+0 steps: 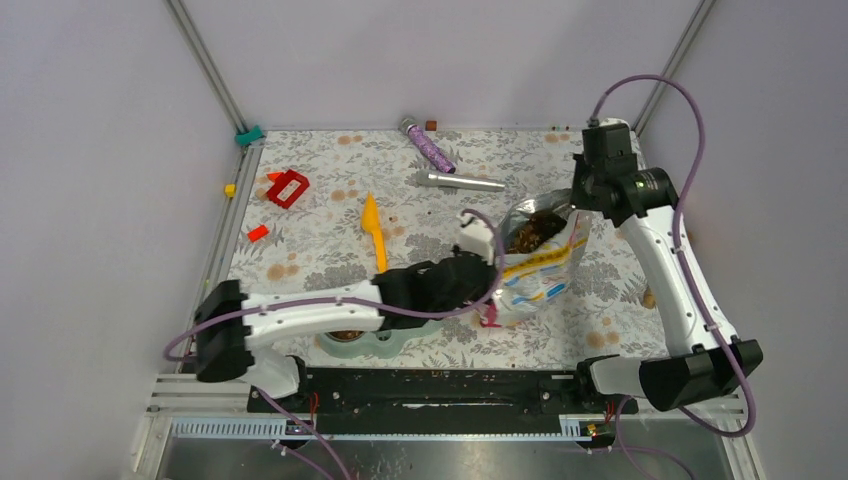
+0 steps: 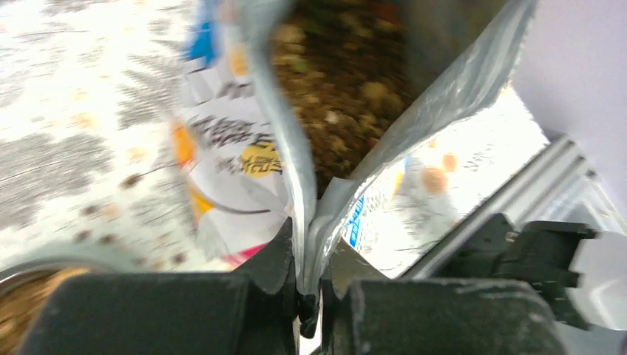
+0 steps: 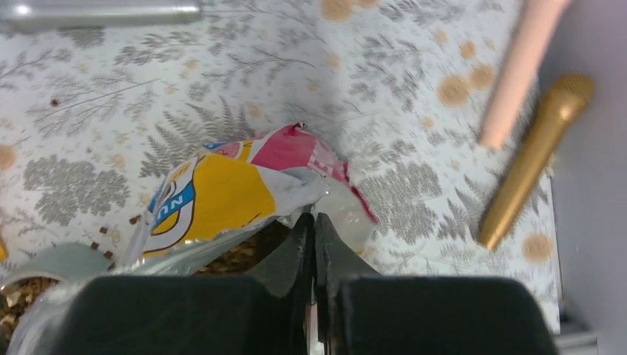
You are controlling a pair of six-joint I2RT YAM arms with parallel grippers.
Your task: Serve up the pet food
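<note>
With kibble in the bowl, I need to shift my left gripper toward the green feeder, which lies to its left in the top view, and release the bag's rim.
The foil bag (image 1: 540,270) lies tilted mid-table with its mouth open, and brown pet food (image 1: 530,232) shows inside. My left gripper (image 1: 497,262) is shut on the bag's near-left rim; in the left wrist view the foil edge (image 2: 310,222) is pinched between the jaws, with kibble (image 2: 340,96) beyond. My right gripper (image 1: 578,207) is shut on the far-right rim. In the right wrist view its jaws meet at the bag's edge (image 3: 314,218), beside the yellow print (image 3: 222,196) and kibble (image 3: 236,255).
The pale green feeder (image 1: 365,345) sits under my left arm; its bowl (image 2: 22,292) holds some kibble. An orange scoop (image 1: 373,232), red pieces (image 1: 287,188), a silver cylinder (image 1: 460,181) and a purple stick (image 1: 428,148) lie behind. A gold rod (image 3: 536,159) and a pink rod (image 3: 521,66) lie right.
</note>
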